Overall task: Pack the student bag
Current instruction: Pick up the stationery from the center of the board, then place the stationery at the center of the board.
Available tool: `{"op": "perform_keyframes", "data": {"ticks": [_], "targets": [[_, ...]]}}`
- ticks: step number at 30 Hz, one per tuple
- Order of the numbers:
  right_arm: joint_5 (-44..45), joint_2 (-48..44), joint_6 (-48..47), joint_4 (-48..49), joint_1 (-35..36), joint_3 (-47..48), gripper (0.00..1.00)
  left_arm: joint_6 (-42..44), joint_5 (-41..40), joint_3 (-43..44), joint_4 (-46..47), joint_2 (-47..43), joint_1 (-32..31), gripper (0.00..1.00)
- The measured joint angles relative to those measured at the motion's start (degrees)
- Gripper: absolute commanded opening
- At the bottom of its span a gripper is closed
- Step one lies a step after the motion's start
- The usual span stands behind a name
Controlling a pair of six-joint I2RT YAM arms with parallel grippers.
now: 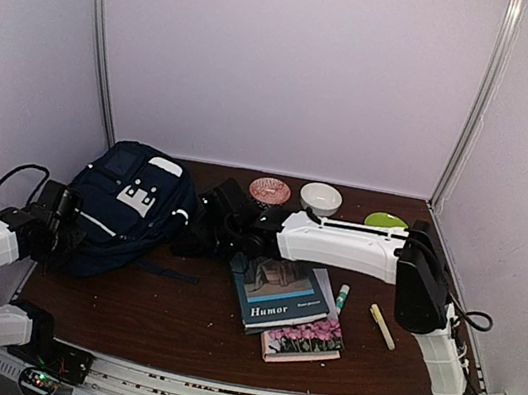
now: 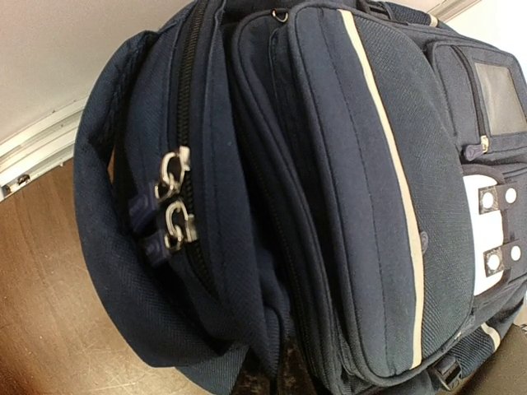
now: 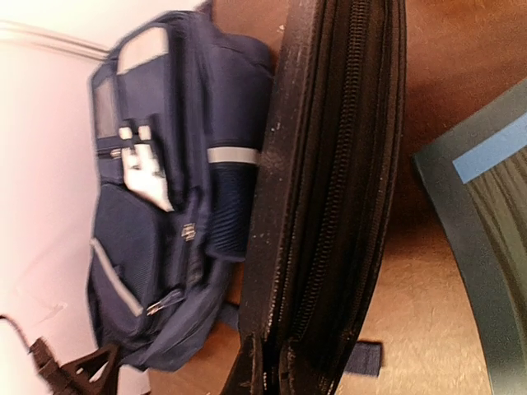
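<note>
My right gripper moves across and down to free the case next, since bare tabletop (image 1: 385, 294) beside the highlighter lies below it, to the right in the top view.
The student bag (image 1: 131, 204), a navy backpack with white patches and a white stripe, lies at the left of the table. In the left wrist view its bulk (image 2: 346, 189) fills the frame, with two metal zipper pulls (image 2: 173, 206) side by side. My left gripper (image 1: 63, 220) is at the bag's left edge, and its dark fingertips (image 2: 276, 380) pinch a fold of the fabric. My right gripper (image 1: 223, 219) is just right of the bag, shut on a flat black zippered case (image 3: 329, 181) held on edge. The bag (image 3: 156, 230) shows behind the case.
Two stacked books (image 1: 278, 296), the lower one floral-covered, lie at centre front. A green-capped stick (image 1: 342, 296) and a yellow highlighter (image 1: 382, 326) lie to their right. A red patterned bowl (image 1: 269, 190), a white bowl (image 1: 321, 198) and a green plate (image 1: 385, 220) stand at the back.
</note>
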Motion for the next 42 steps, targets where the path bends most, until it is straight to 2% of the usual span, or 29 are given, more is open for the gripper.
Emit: {"op": "perform_keyframes", "data": {"ticks": [4,9,12,16,19,25,30,33,36,40,41,42], "targets": [[-0.5,-8.2,-3.5,0.2,0.0,-5.0,0.00,0.0,0.0,0.2,-0.1,-0.3,0.0,0.00],[-1.1,-23.0,-8.1,2.4,-1.2,-14.8,0.00,0.0,0.2,0.4,-0.2,-0.3,0.0,0.00],[-0.6,-37.0,-10.7,5.3,-4.6,-28.1,0.00,0.2,1.0,0.5,0.0,-0.3,0.0,0.00],[1.2,-55.9,-12.6,6.3,-13.7,-48.4,0.00,0.4,3.4,0.4,1.4,0.5,-1.0,0.00],[5.2,-66.0,-12.8,3.6,-19.8,-60.7,0.00,-1.5,4.2,0.4,3.4,2.7,-4.6,0.00],[7.2,-81.3,-7.8,-2.4,-22.8,-79.5,0.00,-6.9,4.3,0.1,8.0,7.3,-10.1,0.00],[8.2,-86.8,-0.1,-0.9,-29.4,-88.5,0.00,-9.5,4.3,0.1,11.2,12.0,-11.6,0.00],[9.2,-87.3,5.9,5.0,-32.3,-93.9,0.00,-10.6,4.3,0.1,12.3,13.1,-12.4,0.00],[10.1,-86.2,9.6,11.3,-33.8,-97.6,0.00,-11.3,4.3,0.1,13.8,13.7,-13.2,0.00],[11.5,-81.4,12.0,16.5,-35.2,-97.0,0.00,-12.1,4.3,0.1,15.3,14.3,-14.2,0.00],[11.7,-80.0,12.3,17.4,-35.5,-96.5,0.04,-12.4,4.3,0.1,15.5,14.4,-14.5,0.00],[11.9,-78.3,12.6,18.0,-35.6,-95.9,0.19,-12.9,4.2,0.1,15.8,14.4,-14.8,0.00]]}}
